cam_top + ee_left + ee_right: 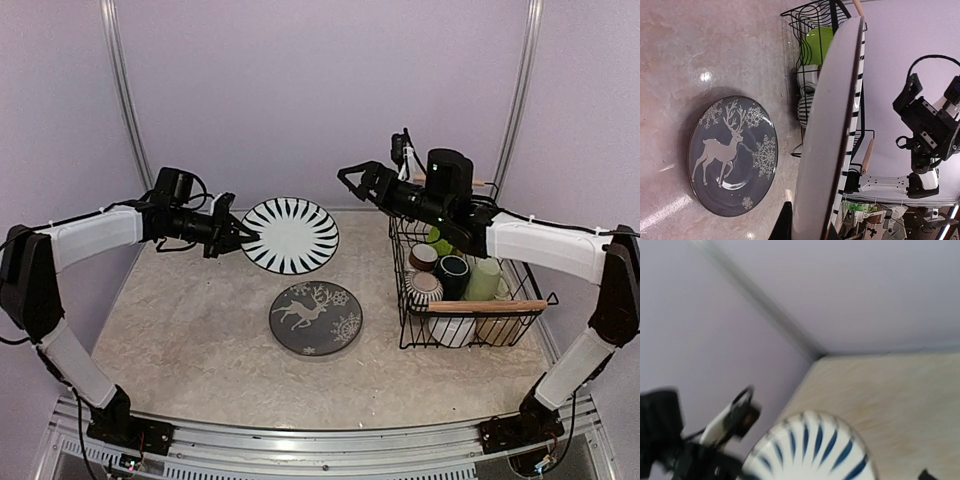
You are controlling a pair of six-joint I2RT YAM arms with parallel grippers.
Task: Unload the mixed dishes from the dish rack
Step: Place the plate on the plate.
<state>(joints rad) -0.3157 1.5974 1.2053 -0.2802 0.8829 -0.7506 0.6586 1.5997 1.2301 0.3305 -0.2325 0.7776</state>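
Note:
The deer-patterned plate (315, 318) lies flat and uncovered. My left gripper should next go down to the right in the top view and let go of the striped plate (290, 235) on it.
My left gripper (240, 238) is shut on the left rim of the black-and-white striped plate (290, 235) and holds it above the table, tilted. In the left wrist view the plate (825, 140) shows edge-on between my fingers (782, 225). The dark deer-patterned plate (315, 318) lies flat on the table below it. My right gripper (347, 182) is open and empty in the air, left of the dish rack (408, 300). The rack holds a lime-green plate (438, 240), brown-white mug (424, 257), dark teal mug (452, 272), pale green mug (485, 278), striped cup (423, 290) and white bowl (455, 328).
The rack's wooden handle (485, 306) runs along its near side. A yellowish dish (497, 328) stands in the rack's near right corner. The right wrist view is blurred and shows the striped plate (812, 450) and the left arm (715, 430). Purple walls close the back and sides.

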